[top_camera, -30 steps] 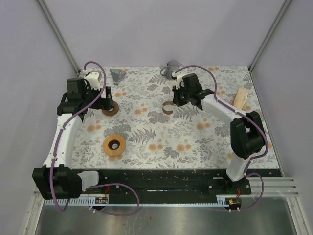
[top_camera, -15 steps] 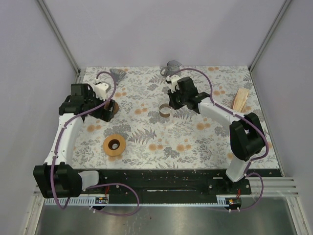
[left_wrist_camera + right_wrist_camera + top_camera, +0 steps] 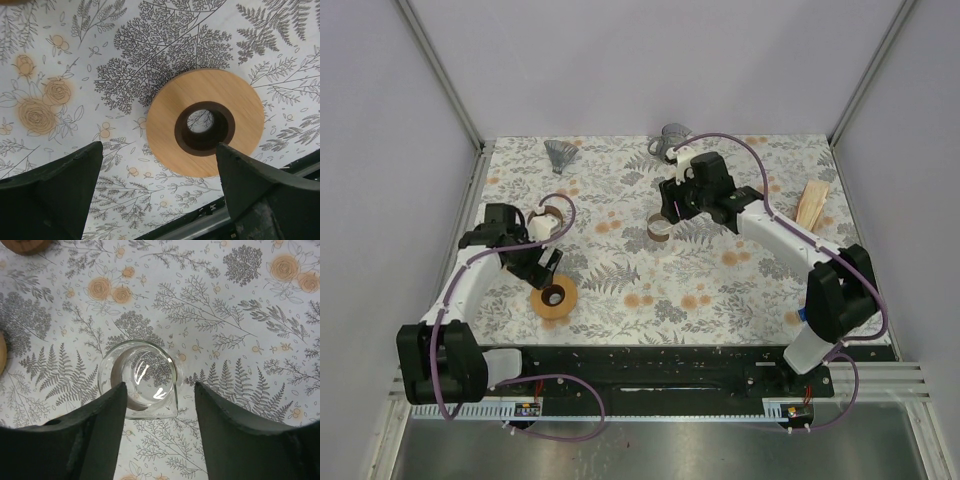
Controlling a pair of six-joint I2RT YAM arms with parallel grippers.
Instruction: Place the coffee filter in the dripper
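Note:
I will next lower my left gripper's open fingers astride the wooden ring's band (image 3: pixel 538 292) (image 3: pixel 161 132) below, with one finger going into the hole, because that opening leaves room inside.
A tan flat piece that looks like the coffee filter (image 3: pixel 812 203) lies at the right edge of the mat. A grey ribbed cone (image 3: pixel 560 153) and a grey handled cup shape (image 3: pixel 670 140) stand at the back; I cannot tell which is the dripper. My right gripper (image 3: pixel 670 208) (image 3: pixel 160 387) is open, its fingers either side of a clear glass (image 3: pixel 660 228) (image 3: pixel 139 377) that stands on the mat. My left gripper (image 3: pixel 542 265) (image 3: pixel 157 150) hangs open and empty over a wooden ring (image 3: pixel 553 297) (image 3: pixel 205 129).
A second wooden ring (image 3: pixel 548 218) (image 3: pixel 25 245) lies further back on the left. The floral mat (image 3: pixel 720 290) covers the table, with metal rails (image 3: pixel 430 60) at its sides and purple walls behind.
The right gripper has opened over the glass, which it has just set down on the mat. The left arm has swung from the far wooden ring to over the near one.

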